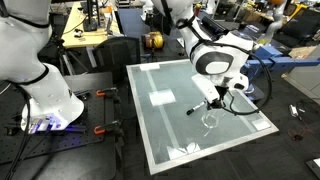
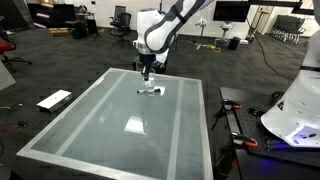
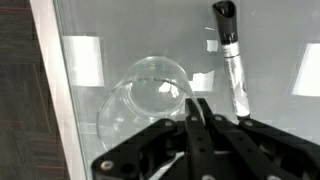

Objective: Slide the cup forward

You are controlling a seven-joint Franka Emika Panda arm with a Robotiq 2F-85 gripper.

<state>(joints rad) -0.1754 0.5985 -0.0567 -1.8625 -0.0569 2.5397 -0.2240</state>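
My gripper draws back with the cup (image 3: 150, 95) next over the bare tabletop nearer the white robot base and releases it, since that spot lies back from my gripper.
The clear cup (image 3: 150, 95) shows in the wrist view as a thin round rim, just left of my fingertips. In both exterior views it is faint on the table (image 1: 208, 121) (image 2: 150, 88). My gripper (image 3: 197, 106) is shut, with its tips against the cup's right rim; I cannot tell whether the rim is pinched. It hangs right over the cup in both exterior views (image 1: 214, 103) (image 2: 148, 75). A black-and-white marker (image 3: 232, 60) lies just left of the cup in exterior view 1.
The grey table (image 1: 160, 130) (image 2: 100, 130) has white tape lines, and in the wrist view its left edge (image 3: 55, 90) runs close to the cup. A white robot base (image 1: 40, 90) (image 2: 300, 110) stands beside the table. A flat white board (image 2: 55, 100) lies on the floor.
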